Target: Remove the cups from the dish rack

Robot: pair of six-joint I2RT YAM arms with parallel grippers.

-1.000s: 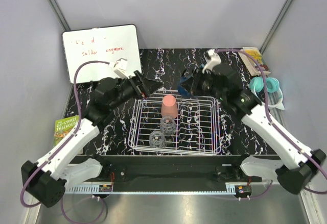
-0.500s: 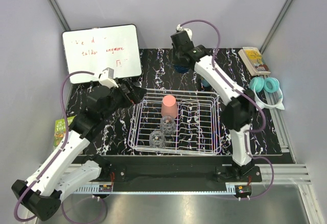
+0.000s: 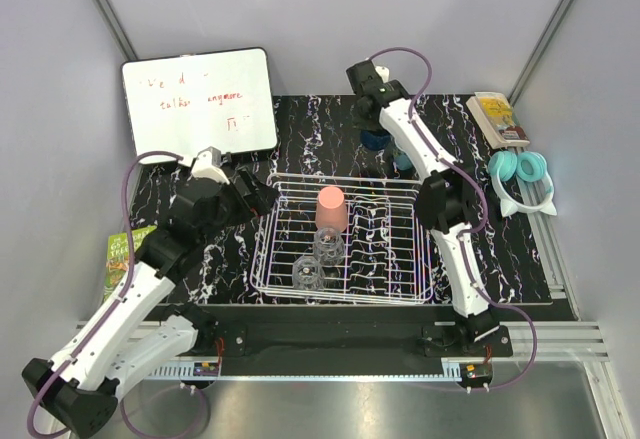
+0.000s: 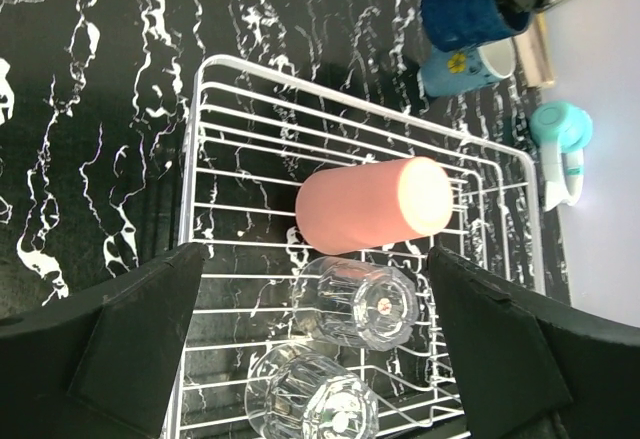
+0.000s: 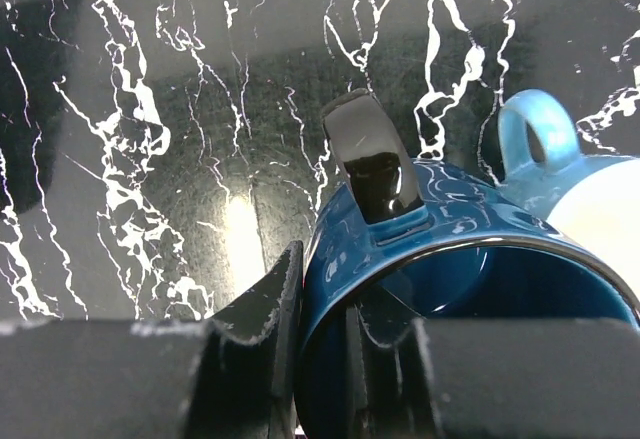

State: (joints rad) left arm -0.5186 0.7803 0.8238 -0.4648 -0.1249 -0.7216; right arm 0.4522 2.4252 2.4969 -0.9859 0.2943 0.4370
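My right gripper should lower the cup onto the table next, beside the teal mug (image 3: 403,159).
The white wire dish rack (image 3: 400,289) stands mid-table and holds an upturned salmon-pink tumbler (image 3: 331,209) and two clear glass cups (image 3: 327,246) (image 3: 308,274). My left gripper (image 3: 262,196) is open and empty at the rack's left back corner. In the left wrist view the left gripper (image 4: 315,259) has its fingers spread wide over the tumbler (image 4: 370,204) and the clear glasses (image 4: 360,299). My right gripper (image 3: 374,124) is shut on the rim of the dark blue cup (image 5: 440,239), low over the table behind the rack, next to the teal mug (image 5: 560,159) (image 3: 403,159).
A whiteboard (image 3: 200,104) leans at the back left. A green book (image 3: 125,254) lies at the left edge. Another book (image 3: 497,117) and teal headphones (image 3: 520,169) lie at the back right. Grey walls close in the sides.
My right arm has carried the dark blue cup from the rack's back edge out to the far table beside the teal mug. My left gripper has drawn back to the left and down.
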